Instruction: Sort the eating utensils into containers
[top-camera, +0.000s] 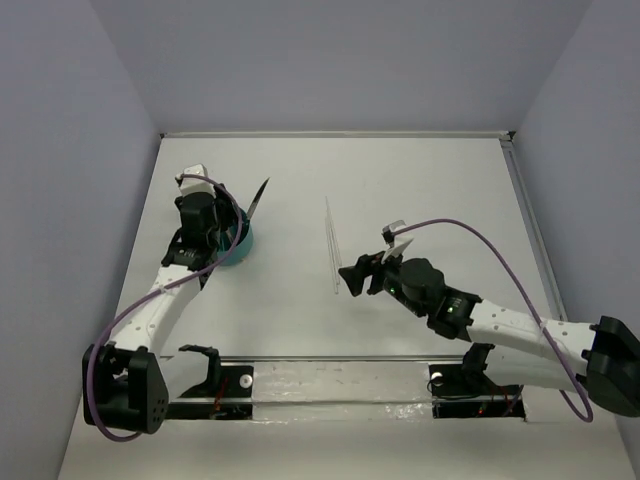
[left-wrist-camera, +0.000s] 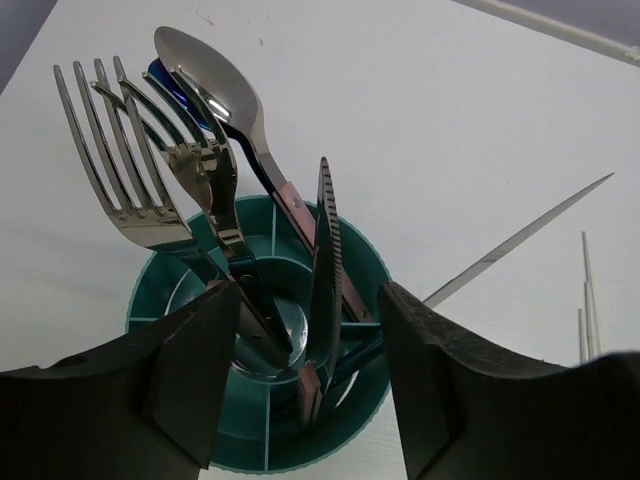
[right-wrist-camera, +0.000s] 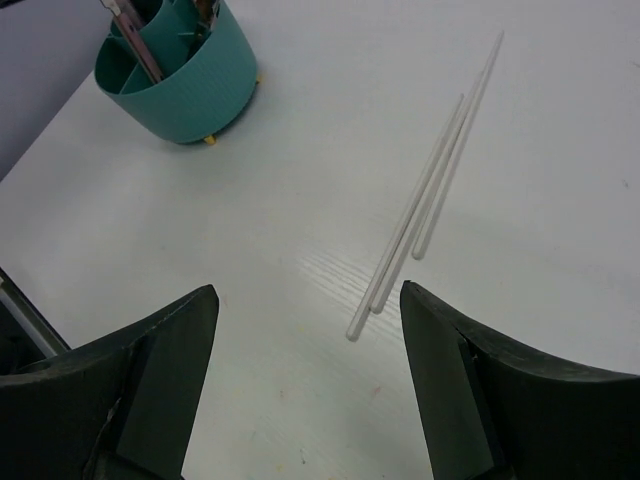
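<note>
One stick's near end (top-camera: 336, 291) (right-wrist-camera: 355, 329) juts past the other sticks, below my right gripper and to its left in the top view, so I will lower it sideways onto that end of the stick.
The round teal cup (top-camera: 243, 241) stands at the left of the table. In the left wrist view the cup (left-wrist-camera: 250, 440) holds two silver forks (left-wrist-camera: 125, 190), a silver spoon (left-wrist-camera: 205, 85), a blue spoon (left-wrist-camera: 172, 85) and a serrated knife (left-wrist-camera: 325, 250) in its compartments. My left gripper (left-wrist-camera: 310, 300) is open and empty, with one jaw on each side of the cup, just above it. Three slim white sticks (top-camera: 331, 245) lie on the table's middle. My right gripper (right-wrist-camera: 308, 290) is open and empty, well above the table, with the near ends of the sticks (right-wrist-camera: 425, 205) just ahead of its jaws.
The cup also shows in the right wrist view (right-wrist-camera: 185, 85) at the far left. A knife's thin grey blade sticks out over the table from the cup's right side. A metal rail (top-camera: 340, 380) lies along the near edge. A raised rim (top-camera: 330, 134) bounds the back.
</note>
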